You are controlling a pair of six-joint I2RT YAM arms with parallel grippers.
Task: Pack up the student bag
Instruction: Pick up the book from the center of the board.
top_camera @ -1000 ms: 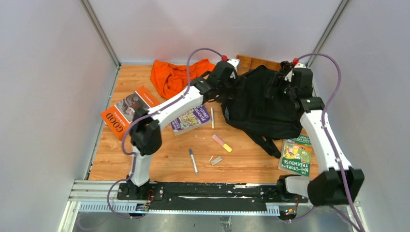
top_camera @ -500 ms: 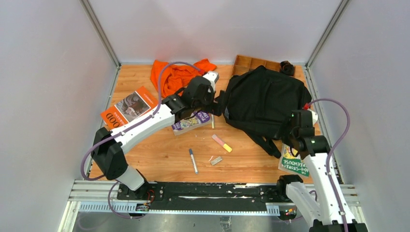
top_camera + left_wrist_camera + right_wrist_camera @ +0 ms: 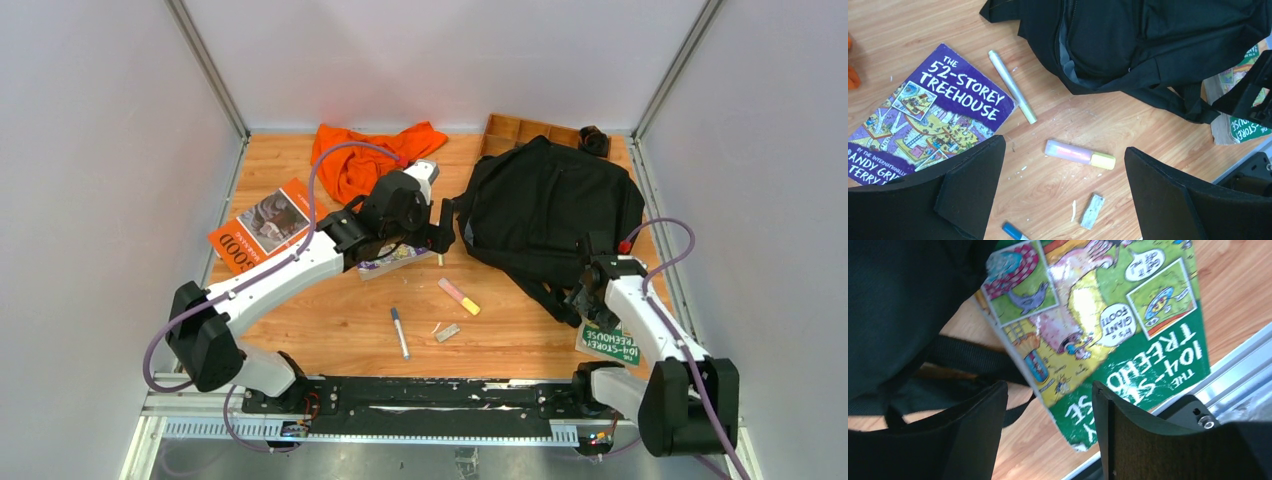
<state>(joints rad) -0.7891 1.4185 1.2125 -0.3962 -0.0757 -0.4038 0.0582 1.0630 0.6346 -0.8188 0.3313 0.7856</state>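
The green book's long edge (image 3: 1031,377) beside the bag already runs between the open fingers, so the right gripper should next move down onto it and pinch it.
The student bag (image 3: 545,215), a black soft backpack, lies at the back right of the table, straps trailing toward me; its opening shows in the left wrist view (image 3: 1148,45). My left gripper (image 3: 440,225) hovers open left of the bag, above a pink-and-yellow highlighter (image 3: 1079,154), with nothing between its fingers (image 3: 1064,175). My right gripper (image 3: 583,295) is open just in front of the bag, over the edge of a green Treehouse book (image 3: 1118,315) and a bag strap (image 3: 968,357). The book's corner shows between the fingers (image 3: 1049,390), which do not touch it.
A purple Treehouse book (image 3: 933,115), white pen (image 3: 1012,86), grey eraser (image 3: 1091,211) and blue pen (image 3: 399,331) lie mid-table. An orange book (image 3: 262,228) sits left, orange cloth (image 3: 355,155) behind, a wooden tray (image 3: 515,128) behind the bag. The green book (image 3: 612,335) lies by the right rail.
Both arms have drawn back from the far side of the bag. The left now hangs over the purple book and pens; the right has dropped to the green book, jaws slightly narrower.
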